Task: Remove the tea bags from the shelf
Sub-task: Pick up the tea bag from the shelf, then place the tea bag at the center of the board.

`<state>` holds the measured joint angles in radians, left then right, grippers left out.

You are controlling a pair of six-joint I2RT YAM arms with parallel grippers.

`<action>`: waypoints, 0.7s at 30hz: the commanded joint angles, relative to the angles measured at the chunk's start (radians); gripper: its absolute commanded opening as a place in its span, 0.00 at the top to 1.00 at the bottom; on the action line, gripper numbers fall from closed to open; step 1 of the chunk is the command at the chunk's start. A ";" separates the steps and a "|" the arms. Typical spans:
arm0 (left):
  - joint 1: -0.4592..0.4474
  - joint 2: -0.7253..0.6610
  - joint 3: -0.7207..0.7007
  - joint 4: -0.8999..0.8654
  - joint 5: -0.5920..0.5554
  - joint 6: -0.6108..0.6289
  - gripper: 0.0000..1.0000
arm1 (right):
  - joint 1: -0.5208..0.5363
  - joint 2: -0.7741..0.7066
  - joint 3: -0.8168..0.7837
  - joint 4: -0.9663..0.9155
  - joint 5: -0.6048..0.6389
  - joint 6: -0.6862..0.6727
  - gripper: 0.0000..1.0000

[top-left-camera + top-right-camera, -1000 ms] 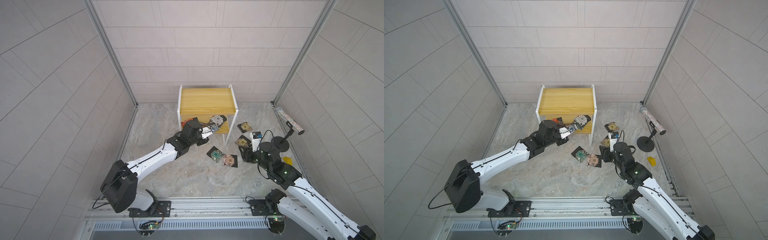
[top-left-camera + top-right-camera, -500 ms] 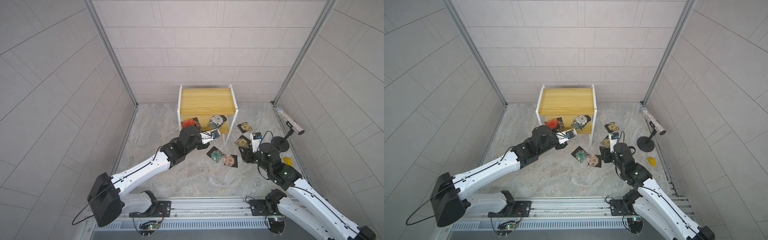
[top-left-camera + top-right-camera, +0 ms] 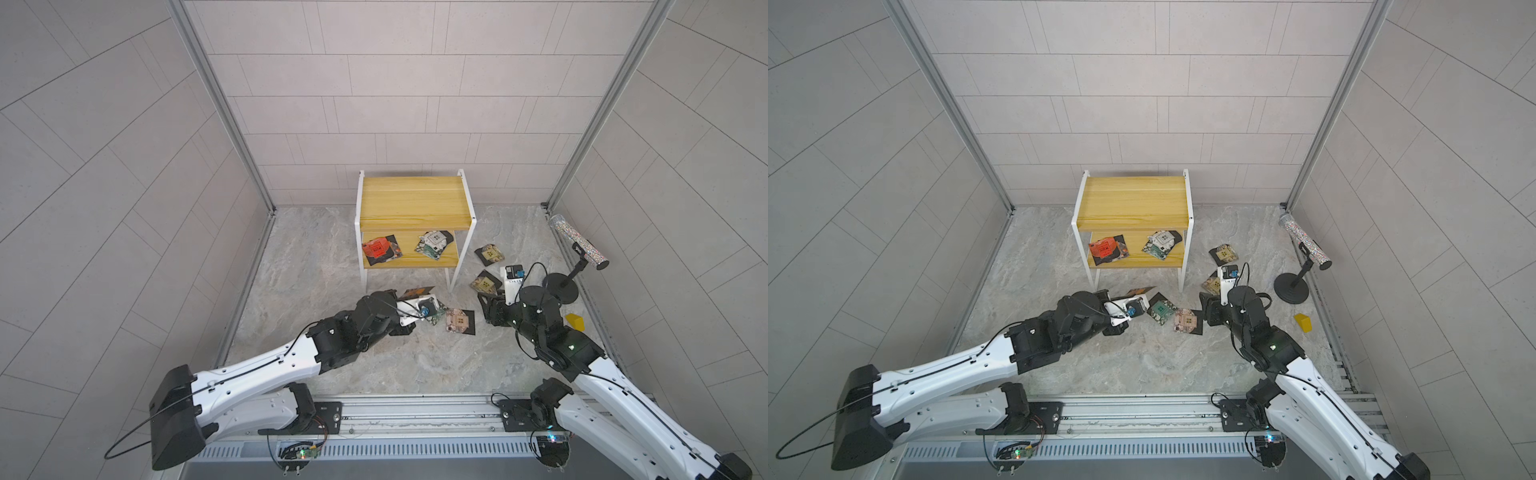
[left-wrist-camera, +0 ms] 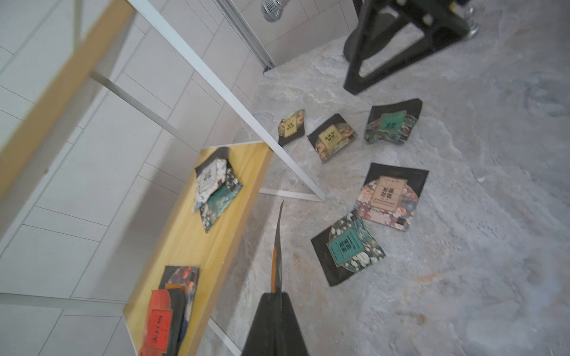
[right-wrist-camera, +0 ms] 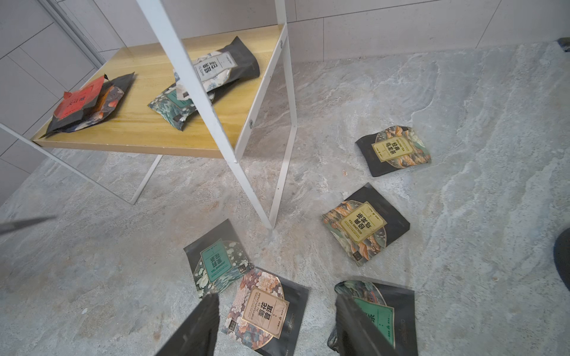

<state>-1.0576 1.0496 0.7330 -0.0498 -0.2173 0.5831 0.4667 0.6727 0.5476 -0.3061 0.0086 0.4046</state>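
The left gripper tilts downward next and goes down to release the edge-on tea bag on the bare floor (image 4: 349, 332) beside the teal tea bag, since that spot lies below my gripper.
The shelf (image 3: 411, 199) stands at the back with its yellow top board bare. On its lower board lie tea bags: a red-labelled pile (image 3: 378, 249) (image 4: 160, 320) and a white one over a teal one (image 3: 434, 245) (image 5: 212, 71). My left gripper (image 3: 401, 296) (image 4: 274, 296) hovers over the floor in front of the shelf, shut on an orange-edged tea bag (image 3: 417, 291) (image 4: 277, 246) seen edge-on. Several tea bags lie on the floor, among them a teal one (image 5: 216, 262) and a pink one (image 3: 459, 322) (image 5: 265, 308). My right gripper (image 3: 488, 307) (image 5: 277, 323) is open and empty above the pink one.
A black stand (image 3: 561, 286) carrying a glittery tube (image 3: 577, 247) stands at the right wall. A small yellow block (image 3: 575, 322) lies near it. The shelf's white legs (image 5: 262, 185) rise beside the floor bags. Tiled walls close three sides.
My left arm has drawn back from the shelf's lower board toward the front, carrying the tea bag out over the floor. The right arm has not moved.
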 commanded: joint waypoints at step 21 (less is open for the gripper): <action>-0.055 0.320 -0.070 -0.014 -0.227 -0.338 1.00 | 0.004 -0.018 -0.023 0.003 0.037 0.010 0.36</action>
<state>-1.1114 1.3514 0.6331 -0.0589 -0.4400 0.2768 0.4667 0.6662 0.5327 -0.3031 0.0269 0.4084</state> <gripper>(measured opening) 0.059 0.636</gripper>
